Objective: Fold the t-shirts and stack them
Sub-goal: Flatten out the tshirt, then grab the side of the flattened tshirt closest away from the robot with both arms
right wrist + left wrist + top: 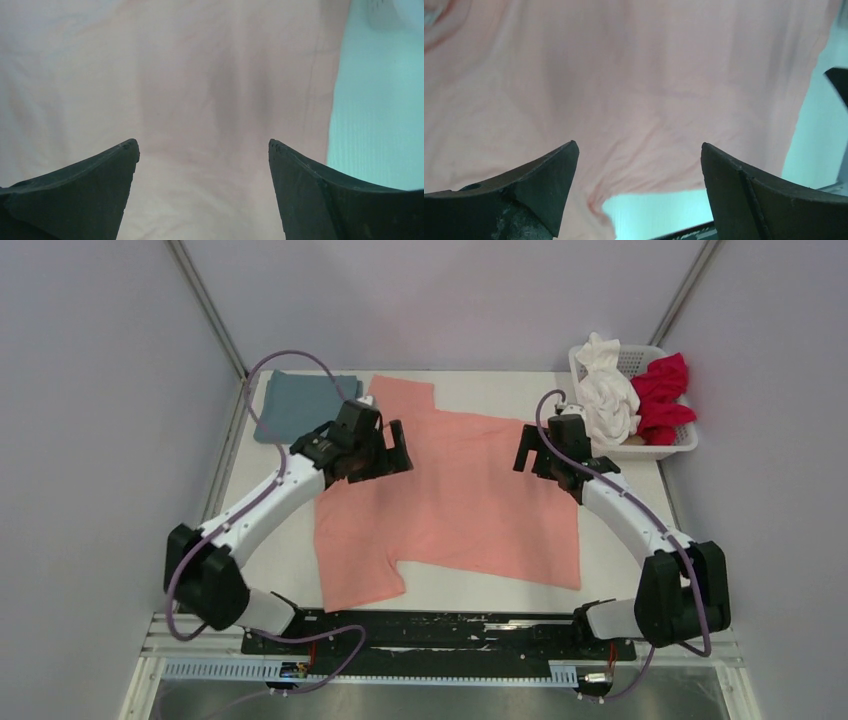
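Note:
The left gripper next needs to come back and down onto the near sleeve's outer corner (331, 601), because that sleeve sticks out from the t-shirt's body toward the black bar.
A salmon-pink t-shirt (455, 500) lies spread flat on the table, one sleeve at the far side and one at the near left. It fills the left wrist view (634, 90) and the right wrist view (190, 90). My left gripper (398, 452) hovers open and empty over the shirt's left part; its fingers (539, 185) stand wide apart. My right gripper (524, 452) hovers open and empty over the shirt's right edge. A dusty blue-grey t-shirt (300, 405) lies folded at the far left. A white t-shirt (608, 395) and a crimson red one (665, 395) sit crumpled in the basket.
The white lattice basket (680, 445) stands at the far right corner of the table. Grey walls close in on both sides and the back. A black rail (440, 635) runs along the near edge by the arm bases.

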Robot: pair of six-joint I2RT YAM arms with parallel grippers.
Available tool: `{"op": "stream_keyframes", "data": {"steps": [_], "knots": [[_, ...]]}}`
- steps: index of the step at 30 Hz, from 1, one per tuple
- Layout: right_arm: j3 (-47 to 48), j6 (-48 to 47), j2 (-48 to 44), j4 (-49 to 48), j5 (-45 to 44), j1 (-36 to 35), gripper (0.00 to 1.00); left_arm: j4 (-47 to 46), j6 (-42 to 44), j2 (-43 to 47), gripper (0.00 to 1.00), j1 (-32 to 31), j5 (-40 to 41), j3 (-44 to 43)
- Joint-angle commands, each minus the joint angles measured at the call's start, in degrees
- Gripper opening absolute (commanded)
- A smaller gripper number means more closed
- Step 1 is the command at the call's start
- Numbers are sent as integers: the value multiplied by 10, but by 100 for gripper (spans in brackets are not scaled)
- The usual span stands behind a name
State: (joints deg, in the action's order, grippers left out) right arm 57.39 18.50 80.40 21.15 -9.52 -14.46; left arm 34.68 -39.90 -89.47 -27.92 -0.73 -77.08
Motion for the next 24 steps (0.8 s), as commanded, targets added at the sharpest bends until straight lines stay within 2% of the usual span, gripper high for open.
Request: {"op": "stream_keyframes", "data": {"steps": [1, 5, 7, 9, 10, 13, 16, 24], "knots": [[-69, 45, -67, -1, -21, 9, 100, 132, -73, 142, 100, -32, 155, 166], [-107, 91, -114, -2, -52, 16, 100, 234, -149, 296, 100, -51, 175, 289], [-113, 103, -123, -2, -60, 20, 100, 284, -169, 337, 100, -55, 158, 325], [-117, 107, -128, -2, -62, 20, 100, 328, -204, 365, 97, -62, 146, 349], [-120, 107, -131, -1, -62, 20, 100, 340, -211, 372, 91, -67, 132, 356], [-136, 111, -142, -2, -67, 20, 100, 327, -235, 395, 83, -78, 97, 399], [-146, 108, -151, -2, -78, 21, 100, 288, -245, 396, 68, -87, 78, 432], [-156, 106, -175, 0, -89, 24, 100, 219, -242, 339, 60, -97, 49, 458]]}}
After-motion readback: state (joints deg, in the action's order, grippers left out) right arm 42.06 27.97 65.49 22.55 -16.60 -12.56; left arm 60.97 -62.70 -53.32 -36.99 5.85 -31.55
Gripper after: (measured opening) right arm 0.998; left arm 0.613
